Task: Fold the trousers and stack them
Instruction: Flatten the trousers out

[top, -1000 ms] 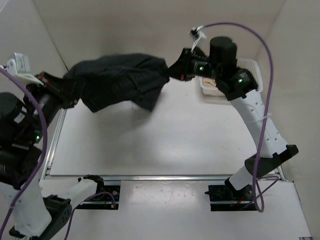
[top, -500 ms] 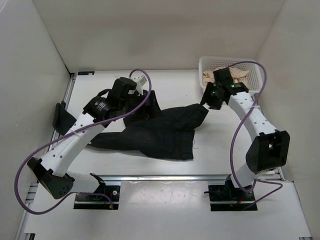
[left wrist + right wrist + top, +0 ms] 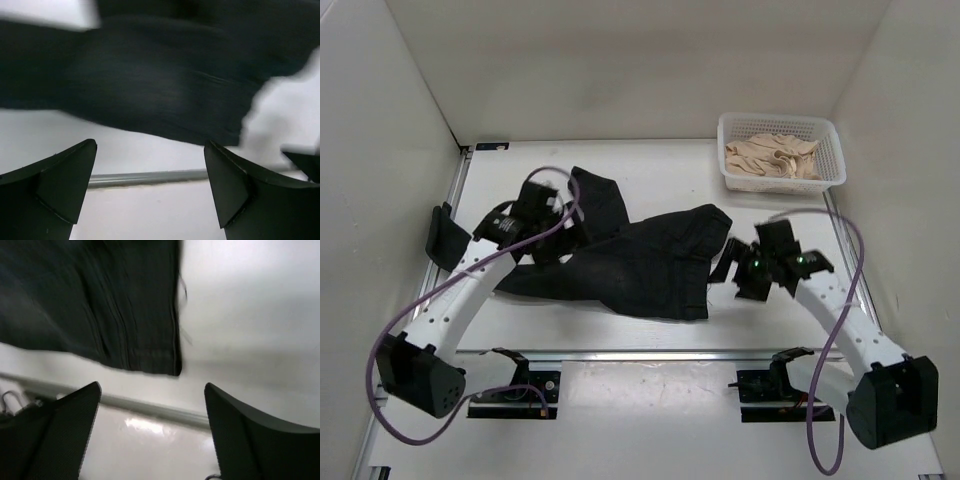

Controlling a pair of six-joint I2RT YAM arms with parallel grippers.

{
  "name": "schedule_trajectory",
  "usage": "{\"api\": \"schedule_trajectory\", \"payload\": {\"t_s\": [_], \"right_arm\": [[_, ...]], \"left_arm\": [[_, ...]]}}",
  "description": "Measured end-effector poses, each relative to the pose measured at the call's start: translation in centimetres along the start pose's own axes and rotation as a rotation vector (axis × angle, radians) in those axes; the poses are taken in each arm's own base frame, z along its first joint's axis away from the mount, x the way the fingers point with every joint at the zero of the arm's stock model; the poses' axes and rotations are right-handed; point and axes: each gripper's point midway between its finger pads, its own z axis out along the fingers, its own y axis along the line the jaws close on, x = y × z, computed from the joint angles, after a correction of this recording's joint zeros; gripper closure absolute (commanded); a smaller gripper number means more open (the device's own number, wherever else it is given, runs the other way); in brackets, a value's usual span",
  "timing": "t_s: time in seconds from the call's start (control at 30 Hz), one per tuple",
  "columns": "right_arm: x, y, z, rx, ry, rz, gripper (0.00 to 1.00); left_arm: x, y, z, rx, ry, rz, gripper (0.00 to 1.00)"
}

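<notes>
The robot will move its right gripper down and to the left in the top view onto the trousers' near waistband corner [image 3: 701, 313] [image 3: 172, 367], because the bare tabletop beside it leaves room for fingers.
The dark trousers [image 3: 640, 262] lie loosely spread and rumpled across the middle of the table, one leg reaching back to about [image 3: 595, 195]. My left gripper [image 3: 558, 238] hovers at their left edge, open, nothing between its fingers. In the left wrist view the trousers [image 3: 160, 80] fill the upper half beyond my open left gripper [image 3: 150, 185]. My right gripper [image 3: 728, 268] is open at the trousers' right edge, apart from the cloth. In the right wrist view a trouser hem [image 3: 125, 330] lies ahead of the open right gripper [image 3: 152, 425].
A white basket [image 3: 782, 183] at the back right holds crumpled beige cloth [image 3: 770, 158]. The table's metal front rail [image 3: 640, 353] runs along the near edge, and it shows between the fingers as rail [image 3: 150, 177] and rail [image 3: 150, 407]. White walls enclose the left, back and right.
A second ago both grippers held the trousers stretched in the air at the back. The trousers now lie on the table. Both grippers have opened and drawn back to the cloth's edges.
</notes>
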Motion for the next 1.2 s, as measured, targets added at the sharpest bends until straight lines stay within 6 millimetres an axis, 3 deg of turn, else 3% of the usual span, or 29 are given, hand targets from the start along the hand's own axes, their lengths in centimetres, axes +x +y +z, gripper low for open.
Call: {"api": "schedule_trajectory", "payload": {"t_s": [0.03,0.1,0.17,0.23,0.33,0.5,0.63,0.67,0.7,0.77,0.8,0.83,0.87,0.9,0.97,1.07,1.2], "right_arm": [[2.4,-0.6,0.7,-0.021,0.062,0.034,0.00],[6.1,-1.6,1.9,-0.063,0.149,0.116,0.00],[8.7,-2.5,2.4,-0.084,0.206,0.194,0.00],[9.7,-2.5,2.6,-0.102,0.230,0.245,0.00],[9.1,-1.5,3.1,-0.144,0.226,0.285,0.00],[8.7,-1.1,4.6,-0.142,0.233,0.289,0.12],[9.2,-1.4,6.1,-0.103,0.258,0.274,0.24],[9.4,-1.3,6.4,-0.098,0.265,0.265,0.26],[9.7,-1.1,6.8,-0.095,0.279,0.261,0.30],[9.9,-0.4,7.4,-0.095,0.292,0.233,0.52],[10.0,-0.1,7.9,-0.083,0.294,0.220,0.63],[10.0,0.1,8.3,-0.068,0.298,0.210,0.86],[9.9,0.2,8.6,-0.048,0.304,0.200,0.95],[9.4,0.4,8.9,-0.027,0.297,0.192,1.00],[7.6,1.2,9.1,0.007,0.257,0.170,1.00],[2.3,4.2,8.1,0.003,0.131,0.115,1.00],[-6.9,8.4,3.8,-0.025,-0.106,0.047,1.00]], "left_arm": [[0.7,3.5,1.4,-0.075,0.033,-0.079,0.00],[1.8,8.7,2.9,-0.189,0.075,-0.210,0.00],[2.5,12.2,3.5,-0.258,0.101,-0.319,0.00],[2.4,13.6,3.6,-0.281,0.099,-0.368,0.00],[1.4,14.5,4.1,-0.289,0.079,-0.393,0.00],[2.2,18.0,7.6,-0.355,0.142,-0.459,0.08],[3.4,19.2,8.7,-0.386,0.186,-0.486,0.23],[3.2,19.2,8.8,-0.384,0.183,-0.484,0.32],[2.9,19.1,8.9,-0.381,0.180,-0.485,0.40],[2.0,18.9,9.2,-0.373,0.171,-0.477,0.57],[1.5,18.8,9.4,-0.370,0.167,-0.473,0.75],[1.1,18.7,9.7,-0.368,0.165,-0.474,0.83],[0.5,18.6,9.9,-0.365,0.161,-0.468,0.90],[-0.1,18.5,10.2,-0.360,0.160,-0.461,0.90],[-1.3,18.1,10.9,-0.350,0.159,-0.447,0.90],[-3.9,16.5,11.7,-0.315,0.145,-0.409,0.90],[-8.9,12.4,11.7,-0.239,0.087,-0.318,0.90]]}}
